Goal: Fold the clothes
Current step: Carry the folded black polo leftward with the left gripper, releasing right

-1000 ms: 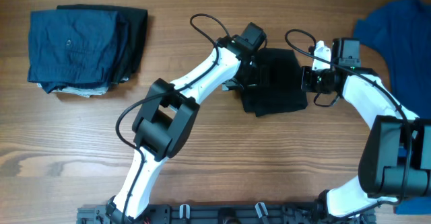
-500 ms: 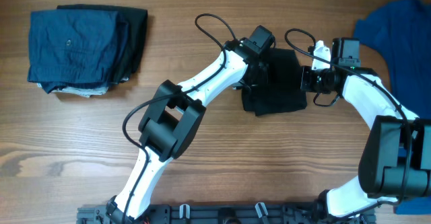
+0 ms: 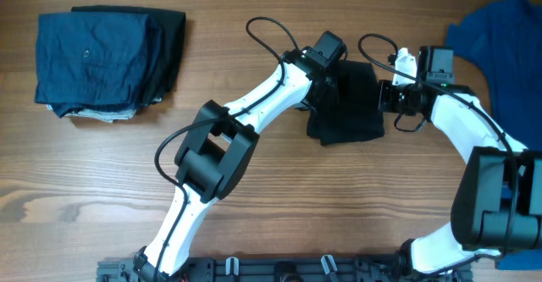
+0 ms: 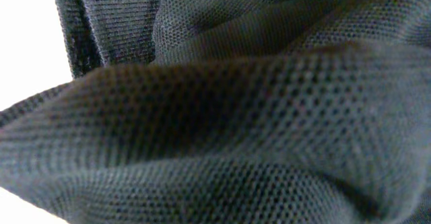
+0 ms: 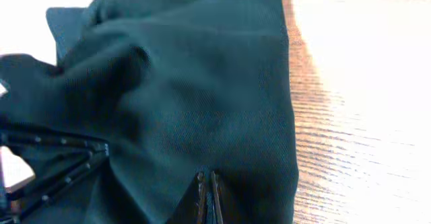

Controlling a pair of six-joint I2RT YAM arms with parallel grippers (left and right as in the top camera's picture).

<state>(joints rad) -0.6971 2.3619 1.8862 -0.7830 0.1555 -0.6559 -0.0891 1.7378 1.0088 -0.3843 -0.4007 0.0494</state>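
Observation:
Next, my left gripper will lift the folded shirt, carry it over, lower it and release, as the garment stack (image 3: 96, 50) lies left of my left gripper in the overhead view.
The clothes being worked on are a black shirt (image 3: 349, 104), folded into a small bundle at the middle of the table. My left gripper (image 3: 322, 89) sits on its left edge. The left wrist view shows only bunched black mesh fabric (image 4: 222, 116) pressed up against the camera, hiding the fingers. In the right wrist view the left gripper (image 5: 101, 151) has creases of cloth pulled toward it. My right gripper (image 3: 381, 98) is at the shirt's right edge. Its thin fingers (image 5: 207, 192) are pinched together on the black fabric (image 5: 202, 83).
A stack of folded navy and black garments (image 3: 106, 62) lies at the far left. A bright blue garment (image 3: 500, 53) is spread at the far right edge. The wooden table (image 3: 279, 197) shows between them and toward the front.
My left gripper shifted slightly right onto the shirt's left edge and went from open to shut on the fabric. The right gripper has kept its hold and not moved.

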